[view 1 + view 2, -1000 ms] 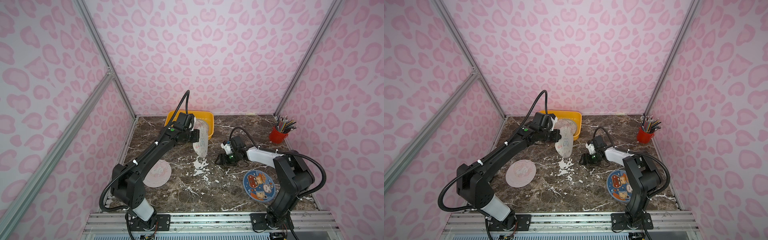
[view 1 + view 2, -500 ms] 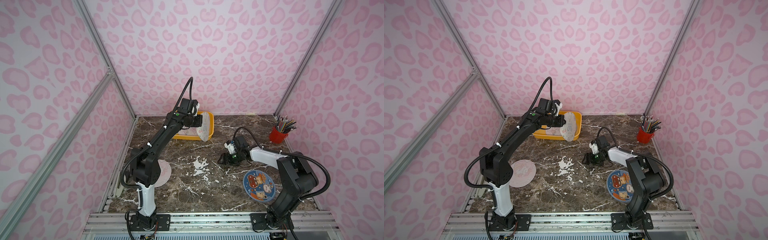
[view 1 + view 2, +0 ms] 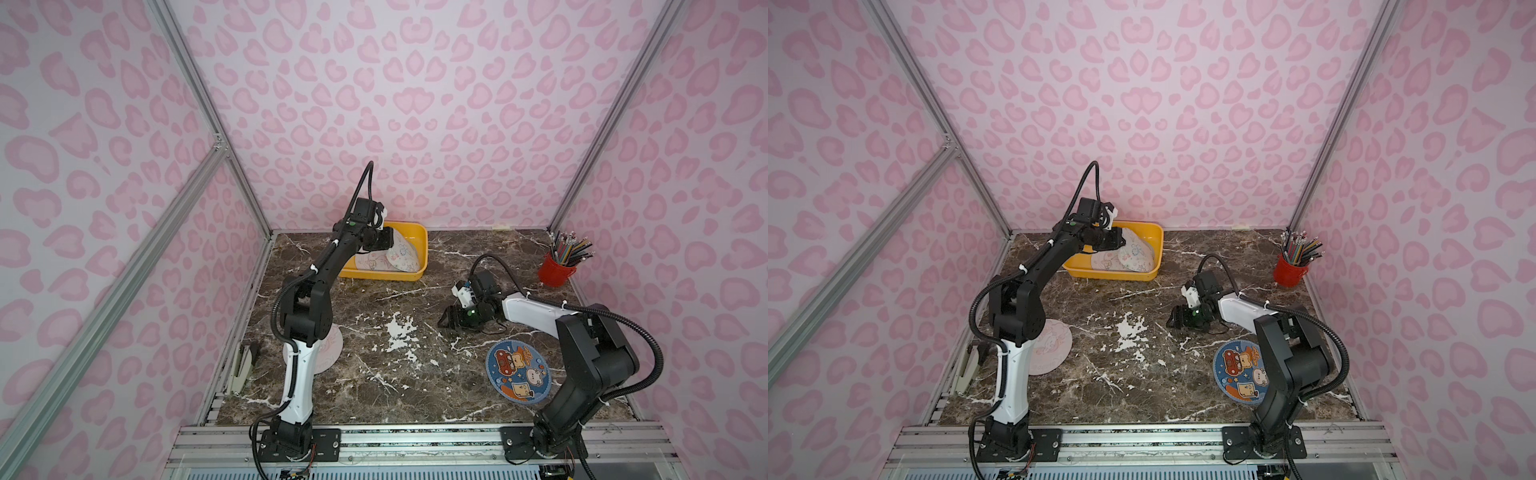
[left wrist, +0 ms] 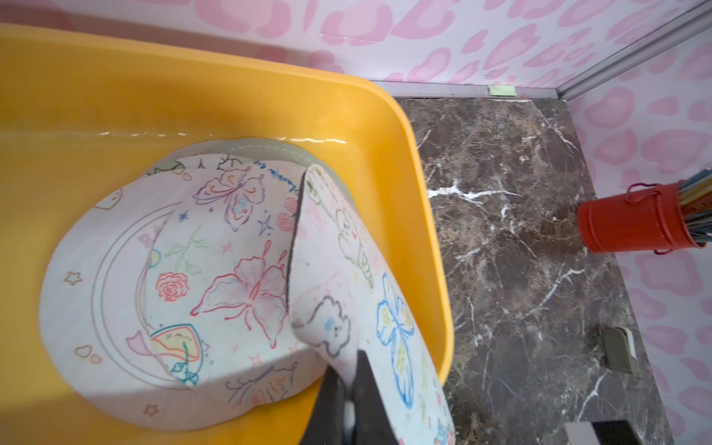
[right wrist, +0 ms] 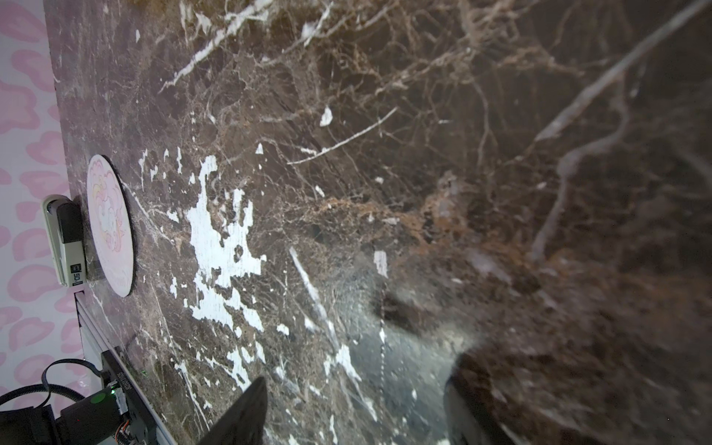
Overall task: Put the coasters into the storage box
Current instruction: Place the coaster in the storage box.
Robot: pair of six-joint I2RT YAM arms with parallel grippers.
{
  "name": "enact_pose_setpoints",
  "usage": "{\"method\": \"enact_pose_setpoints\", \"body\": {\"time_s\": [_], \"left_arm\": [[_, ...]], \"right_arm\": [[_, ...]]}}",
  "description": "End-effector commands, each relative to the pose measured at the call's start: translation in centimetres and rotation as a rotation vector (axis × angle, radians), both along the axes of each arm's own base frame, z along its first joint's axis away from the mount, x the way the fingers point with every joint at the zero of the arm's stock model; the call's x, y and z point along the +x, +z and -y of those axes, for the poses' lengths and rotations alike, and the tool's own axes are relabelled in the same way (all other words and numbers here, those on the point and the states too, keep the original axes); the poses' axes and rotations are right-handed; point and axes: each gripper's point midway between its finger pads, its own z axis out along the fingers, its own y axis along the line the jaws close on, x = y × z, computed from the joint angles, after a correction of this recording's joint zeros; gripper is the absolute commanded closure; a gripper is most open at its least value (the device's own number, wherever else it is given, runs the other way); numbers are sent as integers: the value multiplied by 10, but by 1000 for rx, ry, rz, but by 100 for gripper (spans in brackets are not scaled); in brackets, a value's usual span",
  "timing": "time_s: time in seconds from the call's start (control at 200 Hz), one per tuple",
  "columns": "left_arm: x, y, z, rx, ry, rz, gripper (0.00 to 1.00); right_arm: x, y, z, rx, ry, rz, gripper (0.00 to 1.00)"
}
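Observation:
I will move my left gripper away from the box's side by the cup, over the stacked coasters, and let go of the pale coaster. The coaster leans toward that side of the box.
The yellow storage box [image 3: 422, 249] [image 3: 1156, 249] [image 4: 424, 200] stands at the back of the table. Pale printed coasters [image 4: 231, 262] [image 3: 368, 262] lie stacked inside it. My left gripper [image 3: 390, 245] [image 3: 1121, 241] [image 4: 348, 381] is shut on the edge of a pale coaster with a blue butterfly print [image 4: 385, 308] [image 3: 401, 255] [image 3: 1136, 253], held bent and tilted over the stack in the box. A pink coaster [image 3: 332, 345] [image 3: 1054, 345] [image 5: 109, 225] lies by the left arm's base. A dark blue coaster [image 3: 517, 376] [image 3: 1239, 372] lies front right. My right gripper [image 3: 444, 322] [image 3: 1172, 318] [image 5: 354, 416] stands open and empty, low over the table.
A red pencil cup [image 3: 557, 272] [image 3: 1289, 272] [image 4: 632, 227] stands at the back right corner. A stapler [image 3: 239, 368] [image 3: 965, 368] [image 5: 65, 239] lies at the table's left edge beside the pink coaster. Pink patterned walls close in three sides.
My left arm has carried the pale coaster from mid-table back over the storage box and down into it. The right gripper has hardly moved.

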Motion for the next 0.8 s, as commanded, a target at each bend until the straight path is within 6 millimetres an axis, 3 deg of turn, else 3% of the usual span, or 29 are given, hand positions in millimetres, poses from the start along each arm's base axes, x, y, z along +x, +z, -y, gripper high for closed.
{"method": "enact_pose_setpoints", "body": {"time_s": [0.0,0.25,0.355,0.44,0.47,0.55,0.795], "left_arm": [[12,-2,-12,14,7,28,98],[22,-25,-49,107,61,3,95],[23,-28,-65,148,106,6,72],[23,-24,-74,171,131,20,66],[23,-23,-77,176,137,23,57],[22,-18,-80,182,146,33,46],[10,-8,-78,148,152,37,31]], "right_arm": [[-1,0,2,-13,1,-6,27],[-1,5,3,-11,-6,0,26],[0,10,3,-9,-13,10,26],[0,14,5,-17,-22,20,25],[0,16,6,-21,-25,23,25],[1,20,9,-30,-36,32,24],[-3,25,25,-69,-92,39,21]]}}
